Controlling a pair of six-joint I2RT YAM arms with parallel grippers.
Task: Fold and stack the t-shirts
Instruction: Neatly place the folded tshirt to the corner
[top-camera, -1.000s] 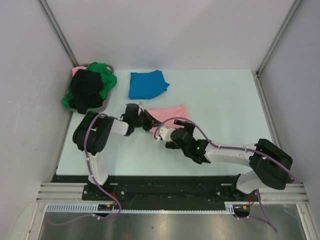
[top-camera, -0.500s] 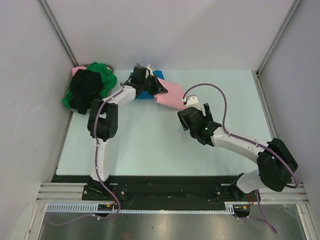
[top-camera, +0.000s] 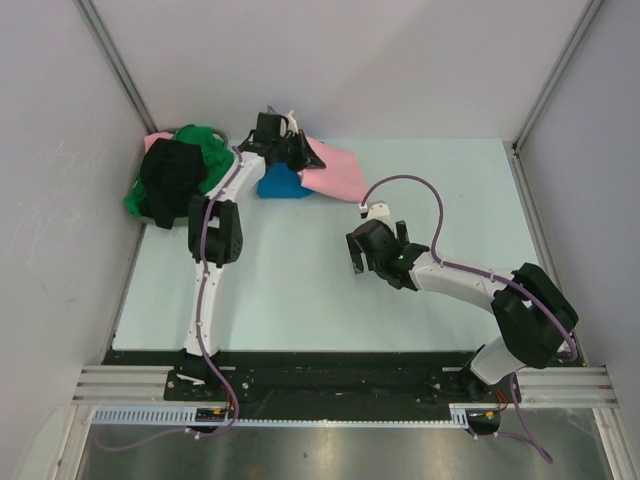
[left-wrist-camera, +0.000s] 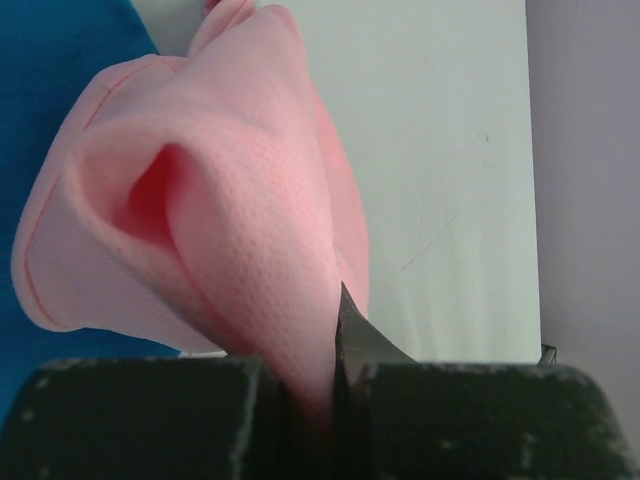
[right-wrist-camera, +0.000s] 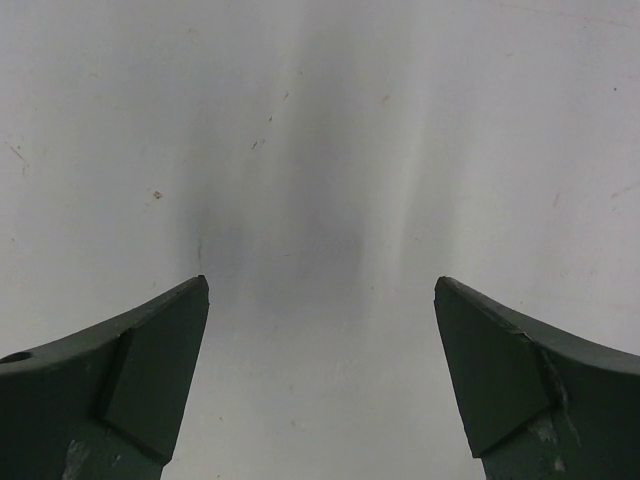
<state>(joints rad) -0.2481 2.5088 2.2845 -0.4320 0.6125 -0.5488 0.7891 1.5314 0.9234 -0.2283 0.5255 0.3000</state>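
I will next move my left gripper toward the basket, then down to the blue t-shirt's basket-side edge (top-camera: 264, 184) and release, because the pink t-shirt's loose end hangs over bare table.
My left gripper (top-camera: 297, 152) is shut on the folded light pink t-shirt (top-camera: 335, 172), holding it at the back of the table over the right side of the folded bright blue t-shirt (top-camera: 278, 183). In the left wrist view the pink cloth (left-wrist-camera: 230, 230) bunches out of the closed jaws, with the blue shirt (left-wrist-camera: 60, 70) behind on the left. My right gripper (top-camera: 362, 262) stands open over bare table at mid-table; its fingers (right-wrist-camera: 150, 360) hold nothing. A black t-shirt (top-camera: 168, 180) and a green t-shirt (top-camera: 210, 150) are heaped in the basket.
The grey round basket (top-camera: 196, 218) sits at the back left corner against the wall. Enclosure walls and corner posts border the pale table (top-camera: 460, 180) on the left, back and right.
My left arm has carried the pink t-shirt from mid-table up to the back, over the blue one. My right gripper has drawn back to mid-table and turned.
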